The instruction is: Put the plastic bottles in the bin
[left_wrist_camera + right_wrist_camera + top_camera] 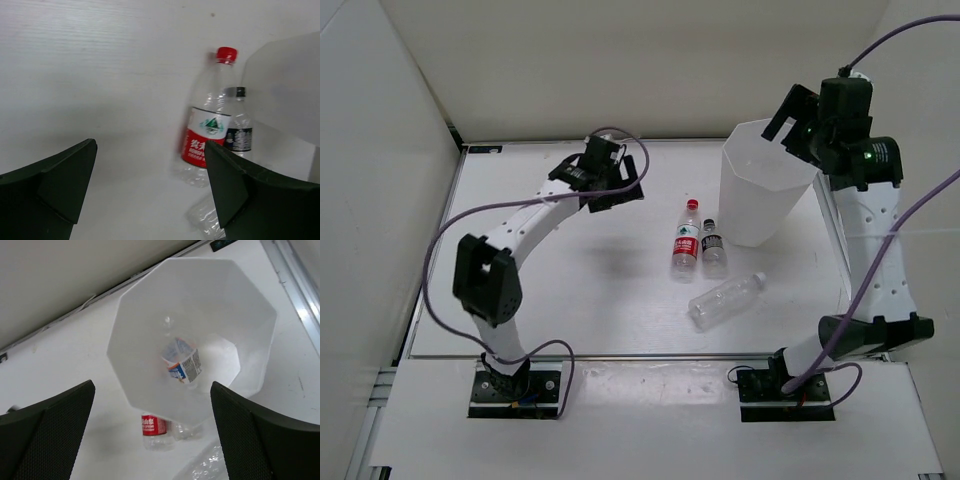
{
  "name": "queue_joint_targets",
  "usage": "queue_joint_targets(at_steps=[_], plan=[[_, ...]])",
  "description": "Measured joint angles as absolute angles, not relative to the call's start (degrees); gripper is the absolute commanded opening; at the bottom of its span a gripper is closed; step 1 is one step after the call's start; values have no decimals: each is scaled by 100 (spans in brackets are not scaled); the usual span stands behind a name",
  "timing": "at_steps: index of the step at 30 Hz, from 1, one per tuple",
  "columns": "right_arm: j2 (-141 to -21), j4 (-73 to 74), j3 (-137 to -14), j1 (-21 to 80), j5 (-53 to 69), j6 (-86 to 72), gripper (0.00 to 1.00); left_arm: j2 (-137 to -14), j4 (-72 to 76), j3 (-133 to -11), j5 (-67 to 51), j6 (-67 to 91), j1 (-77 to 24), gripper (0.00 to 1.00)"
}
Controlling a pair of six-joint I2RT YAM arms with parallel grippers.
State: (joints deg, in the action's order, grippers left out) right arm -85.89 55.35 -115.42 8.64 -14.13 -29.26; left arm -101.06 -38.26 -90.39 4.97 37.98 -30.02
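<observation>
The red-capped bottle is below my open left gripper and to its right in the top view, so I should lower my fingertips that way onto its label.
The white bin [756, 212] stands at the back right. Inside it lies a short bottle with a blue-white label [184, 365]. My right gripper [790, 125] hangs open above the bin's rim [116, 335], with nothing between its fingers. On the table left of the bin lie the red-capped bottle [686, 240] and the black-capped bottle [712, 246] side by side. The plain clear bottle [725, 300] lies nearer the front. My left gripper [616, 182] is open and empty, left of the bottles. Its wrist view shows the red-capped bottle [207, 125] ahead.
White walls close in the table [570, 300] on the left, back and right. A raised metal rail [295, 300] runs along the right edge beside the bin. Purple cables loop off both arms.
</observation>
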Motion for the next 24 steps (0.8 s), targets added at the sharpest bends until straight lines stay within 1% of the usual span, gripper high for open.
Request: queue_joint_targets(at_steps=[3,8,12,19,24], plan=[[-8254,5618,-11415,1046,-1249,-2941,100,-10892,-3793,-9675,-183,3824,-2978,99],[-7675,5763,-11032,1066,-1131,-2961,100,-12243,-3776,-10584,-1468,3776,-3013,99],[-7439,5887,-10702,1063,-1050,-2978,100,-12971,-3811,-11093,-1951,3697,-3164,99],[-7345,6075,-10462,1063,-976,-3006,100,-13268,-3844,-11351,-2508,3417,-3358,99],[-7052,6095,-10245,1063,-1011,-3004,100,-13364,-3763,-11356,-2821,3118,-3472,99]])
